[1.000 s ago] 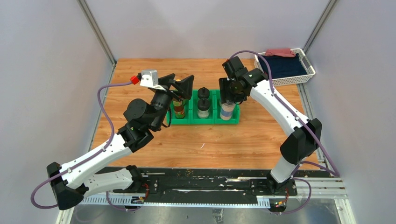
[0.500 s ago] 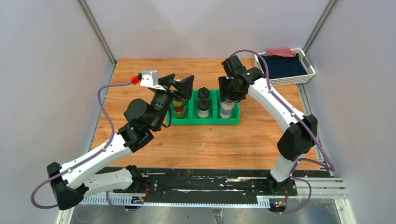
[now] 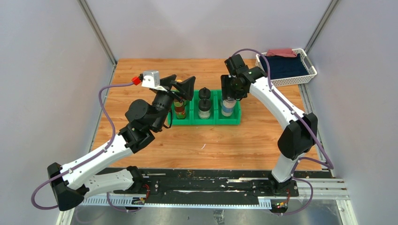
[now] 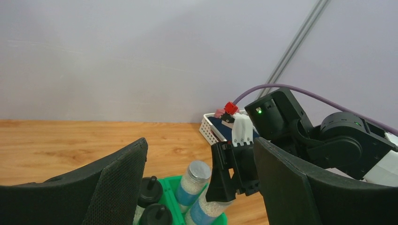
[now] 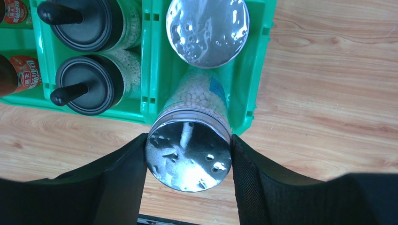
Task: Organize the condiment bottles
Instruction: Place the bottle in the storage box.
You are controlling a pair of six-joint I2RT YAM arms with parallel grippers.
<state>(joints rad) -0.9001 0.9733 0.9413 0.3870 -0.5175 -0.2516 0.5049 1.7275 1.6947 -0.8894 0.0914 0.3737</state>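
My right gripper lowers the leaning shaker into the near half of its green section next and releases its lid, since the second shaker fills the far half.
A clear silver-lidded shaker leans in the right compartment of the green bin, and my right gripper is shut on its lid end. A second shaker stands upright just behind it in the same compartment. Two squat clear bottles with black knob lids fill the middle compartment. Dark brown bottles stand in the left compartment. Above them hangs my left gripper, open and empty. From the left wrist view both shakers show beside my right gripper.
A white mesh basket holding dark blue and pink cloth sits at the table's far right corner. Grey walls close in the wooden table on three sides. Both arms crowd over the bin.
My right gripper has shifted slightly toward the far side with the shaker in its grip, standing it a little straighter in the compartment. The left arm has not moved.
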